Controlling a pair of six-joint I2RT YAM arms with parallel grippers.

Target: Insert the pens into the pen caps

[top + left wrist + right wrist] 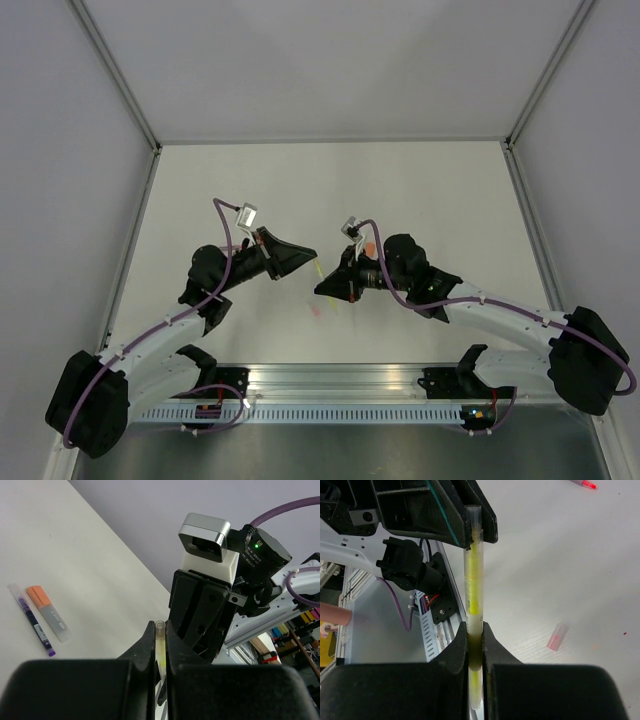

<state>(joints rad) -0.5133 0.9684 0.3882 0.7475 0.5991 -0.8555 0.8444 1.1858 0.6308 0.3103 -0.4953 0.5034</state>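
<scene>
The right gripper moves down toward the right in the top view next. It then releases the yellow pen, since bare tabletop beside the grey pen lies below it that way.
A yellow pen (474, 580) spans the gap between both grippers, held above the table. My right gripper (475, 627) is shut on its lower part. My left gripper (160, 625) is shut on the pen's other, clear end (160, 640). In the top view the left gripper (306, 256) and the right gripper (323, 287) meet tip to tip, with the pen (318, 271) between them. A pale pink cap (557, 636) lies on the table, also showing in the top view (316, 310). A dark purple pen (32, 620) and a grey pen with an orange tip (49, 614) lie side by side.
The red-pink tip of another pen (585, 484) lies at the far edge of the right wrist view. An orange spot (370, 248) shows beside the right arm. The metal rail (330, 385) with the arm bases runs along the near edge. Walls enclose the table.
</scene>
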